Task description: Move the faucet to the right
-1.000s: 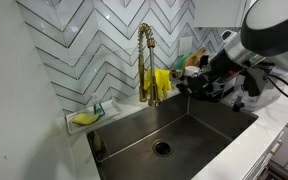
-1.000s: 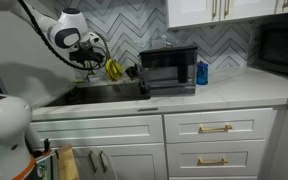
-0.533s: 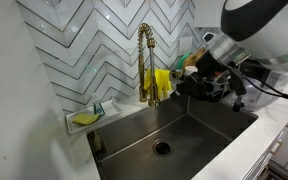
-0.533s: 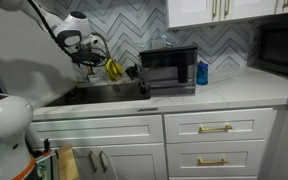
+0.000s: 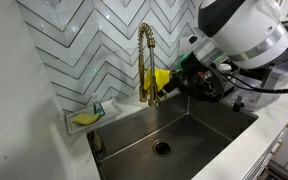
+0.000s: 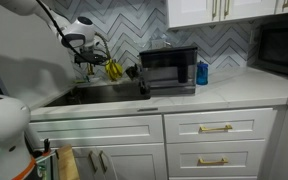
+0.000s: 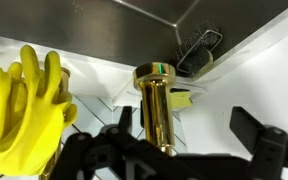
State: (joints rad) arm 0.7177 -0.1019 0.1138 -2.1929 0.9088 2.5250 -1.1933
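The faucet's stem sits closer to one finger, so the robot's open gripper will next move toward the faucet's gold head (image 5: 154,97) (image 7: 155,74) and slightly to the left in the wrist view.
The gold faucet (image 5: 144,60) stands at the back of the sink, its spring-wrapped gooseneck arching over the basin. In the wrist view its straight brass stem (image 7: 156,100) sits between my open fingers, closer to one of them. My gripper (image 7: 189,125) is open and not clamped on the stem. In an exterior view the gripper (image 5: 181,84) is just beside the faucet, partly in front of the yellow gloves (image 5: 161,80). In the other exterior view the faucet's gooseneck shows beside the arm (image 6: 81,38).
The steel sink (image 5: 199,120) lies below with a drain (image 5: 162,147). A small tray with a yellow sponge (image 5: 84,118) sits by the tiled wall. The yellow gloves fill one side of the wrist view (image 7: 24,110). A microwave (image 6: 167,70) and a blue bottle (image 6: 202,72) stand on the counter.
The arm has moved toward the faucet over the last second, bringing the open gripper around the stem. The faucet has not moved.
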